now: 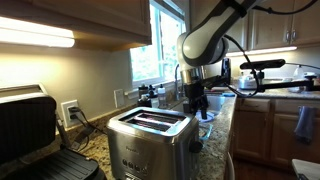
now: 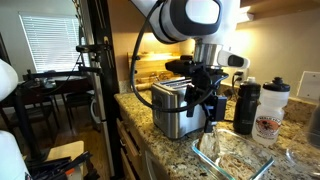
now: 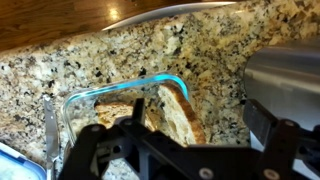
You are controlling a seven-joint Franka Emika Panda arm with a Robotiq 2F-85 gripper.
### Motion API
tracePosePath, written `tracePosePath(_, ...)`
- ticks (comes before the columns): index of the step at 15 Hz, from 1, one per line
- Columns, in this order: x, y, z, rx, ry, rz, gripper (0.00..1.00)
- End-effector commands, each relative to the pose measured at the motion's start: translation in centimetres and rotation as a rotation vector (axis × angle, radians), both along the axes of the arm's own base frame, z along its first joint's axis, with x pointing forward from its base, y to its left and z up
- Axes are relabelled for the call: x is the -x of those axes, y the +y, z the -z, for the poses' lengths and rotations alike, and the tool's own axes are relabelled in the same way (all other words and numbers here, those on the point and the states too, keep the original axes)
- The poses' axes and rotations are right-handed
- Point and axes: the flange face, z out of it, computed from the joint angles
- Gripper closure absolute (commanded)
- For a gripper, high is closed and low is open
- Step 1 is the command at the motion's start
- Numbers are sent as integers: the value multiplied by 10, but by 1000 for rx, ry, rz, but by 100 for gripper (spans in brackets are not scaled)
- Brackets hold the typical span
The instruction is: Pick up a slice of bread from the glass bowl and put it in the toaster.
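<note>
The robot will next move its gripper outward and down over the crusted edge of the tilted slice [image 3: 184, 108] standing below, because the open fingers are still short of the slice and above it.
In the wrist view a slice of bread [image 3: 172, 112], tan with a brown crust, stands tilted inside the glass bowl [image 3: 110, 90], near its bluish rim. More bread shows to its left in the bowl. My gripper [image 3: 197, 112] is open, its fingers set wide on either side of the slice and apart from it. The steel toaster [image 3: 285, 75] is at the right. In exterior view 1 the gripper [image 1: 197, 100] [image 2: 206, 104] hangs just past the toaster [image 1: 150, 135] [image 2: 178, 110], and in exterior view 2 in front of it, above the bowl [image 2: 232, 152].
A black hinged grill [image 1: 30, 125] stands beside the toaster. A dark bottle [image 2: 245, 106] and a white bottle [image 2: 272, 110] stand behind the bowl. The granite counter [image 3: 200, 45] runs along a wall with a window [image 1: 160, 45].
</note>
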Motion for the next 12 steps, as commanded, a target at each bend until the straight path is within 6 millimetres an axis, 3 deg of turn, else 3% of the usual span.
tracePosePath(1,-4,-6,2,-13,31,-5,0)
tracePosePath(12,-30,-15,19,-30,61,-5,0)
